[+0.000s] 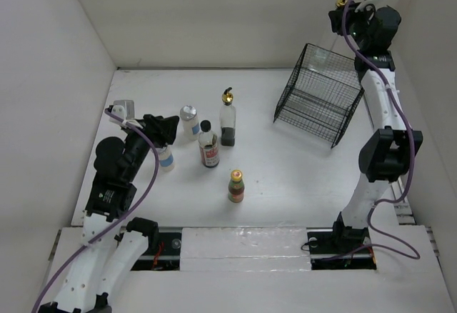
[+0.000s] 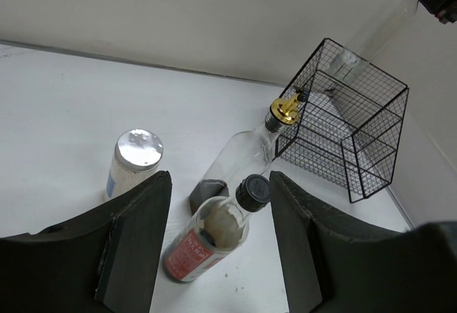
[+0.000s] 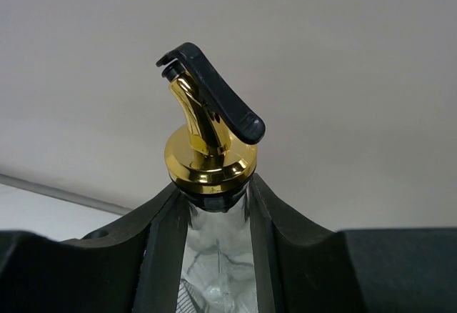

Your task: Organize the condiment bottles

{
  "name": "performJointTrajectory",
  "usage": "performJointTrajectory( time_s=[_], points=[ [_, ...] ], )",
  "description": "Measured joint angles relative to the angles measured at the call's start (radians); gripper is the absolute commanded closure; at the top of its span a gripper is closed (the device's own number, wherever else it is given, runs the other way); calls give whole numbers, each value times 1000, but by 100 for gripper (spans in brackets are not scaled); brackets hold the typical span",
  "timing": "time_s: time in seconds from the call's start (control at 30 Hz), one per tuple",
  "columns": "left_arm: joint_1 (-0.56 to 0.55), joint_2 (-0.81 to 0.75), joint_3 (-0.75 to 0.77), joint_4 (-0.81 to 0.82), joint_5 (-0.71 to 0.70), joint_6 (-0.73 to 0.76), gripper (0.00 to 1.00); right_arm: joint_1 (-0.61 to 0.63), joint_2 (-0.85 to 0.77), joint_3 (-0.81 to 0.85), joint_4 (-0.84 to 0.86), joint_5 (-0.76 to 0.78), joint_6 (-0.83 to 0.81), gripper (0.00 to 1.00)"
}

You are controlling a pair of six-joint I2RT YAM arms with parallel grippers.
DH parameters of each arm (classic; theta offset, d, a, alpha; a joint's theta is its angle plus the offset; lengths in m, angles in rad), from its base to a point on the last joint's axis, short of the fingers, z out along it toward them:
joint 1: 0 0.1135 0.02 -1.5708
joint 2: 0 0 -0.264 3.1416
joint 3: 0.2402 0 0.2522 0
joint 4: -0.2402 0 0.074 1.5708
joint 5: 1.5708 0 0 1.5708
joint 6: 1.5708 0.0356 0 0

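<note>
My right gripper lowers slightly to the left in the top view toward the wire basket's far corner (image 1: 320, 61) before opening next; the tall clear bottle still hangs high.
My right gripper (image 1: 351, 14) (image 3: 214, 193) is shut on the neck of a tall clear glass bottle (image 3: 213, 256) with a gold pourer, held high above the black wire basket (image 1: 318, 97). Four bottles stand mid-table: a second gold-pourer bottle (image 1: 228, 120) (image 2: 246, 154), a clear black-capped red-labelled one (image 1: 208, 148) (image 2: 213, 234), a small yellow-capped one (image 1: 235, 186) and a white silver-lidded one (image 1: 188, 120) (image 2: 134, 161). Another white blue-labelled bottle (image 1: 166, 158) sits just beside my left gripper (image 1: 166, 128) (image 2: 219, 179), which is open with nothing between its fingers and points at the dark bottle.
The wire basket (image 2: 357, 131) stands tilted at the back right, near the right arm's upper links. White walls close the table at the back and on both sides. The arm bases sit along the near edge.
</note>
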Motion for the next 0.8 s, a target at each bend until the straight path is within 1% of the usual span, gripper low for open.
performJointTrajectory(
  time_s=[0.27, 0.4, 0.6, 0.8],
  points=[
    [20, 7, 0, 0, 11, 0, 47, -3, 16, -53, 65, 34, 10, 79],
    [20, 7, 0, 0, 14, 0, 47, 1, 13, -105, 142, 44, 29, 79],
    [20, 6, 0, 0, 22, 0, 47, 18, 14, -260, 196, 55, 54, 79],
    [20, 5, 0, 0, 24, 0, 47, 32, 15, -364, 220, 69, 56, 79]
  ],
)
